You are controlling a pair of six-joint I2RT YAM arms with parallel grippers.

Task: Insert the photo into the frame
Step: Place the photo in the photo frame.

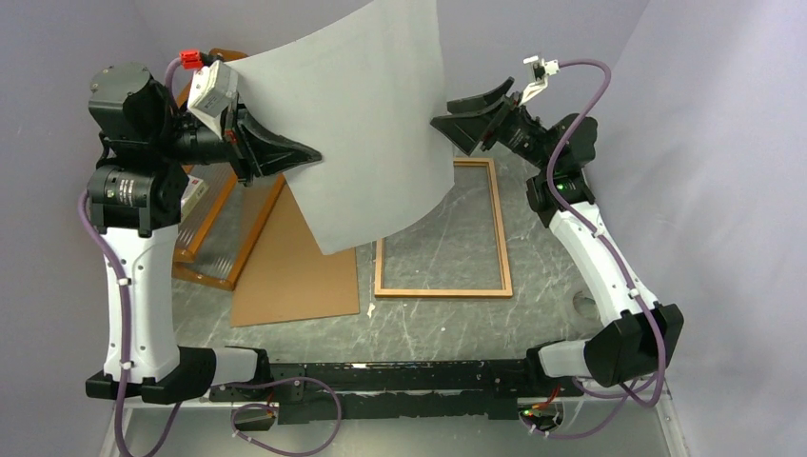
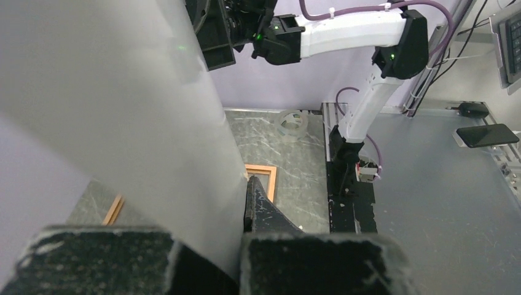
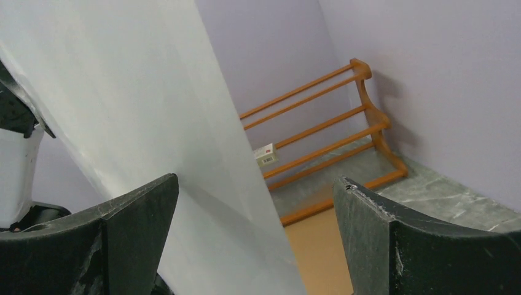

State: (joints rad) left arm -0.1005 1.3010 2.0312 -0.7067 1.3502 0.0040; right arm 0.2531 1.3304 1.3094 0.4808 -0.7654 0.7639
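My right gripper needs to move back slightly and close on the photo's free edge (image 1: 442, 102) (image 3: 260, 178) between its spread fingers, as only my left gripper is holding the photo.
My left gripper (image 1: 306, 152) is shut on the left edge of the photo (image 1: 366, 114) and holds it up in the air. Only the photo's blank white back shows; it curves and hangs over the table. It also fills the left wrist view (image 2: 117, 123) and the right wrist view (image 3: 141, 135). My right gripper (image 1: 447, 116) is open, with the photo's right edge between its spread fingers, not touching that I can tell. The frame (image 1: 502, 243) lies flat on the table below, partly hidden by the photo. A corner of it shows in the left wrist view (image 2: 265, 175).
A brown backing board (image 1: 295, 267) lies on the table left of the frame. An orange wooden shelf rack (image 1: 214, 205) stands at the back left, also in the right wrist view (image 3: 332, 135). A tape roll (image 2: 292, 123) lies near the right arm's base.
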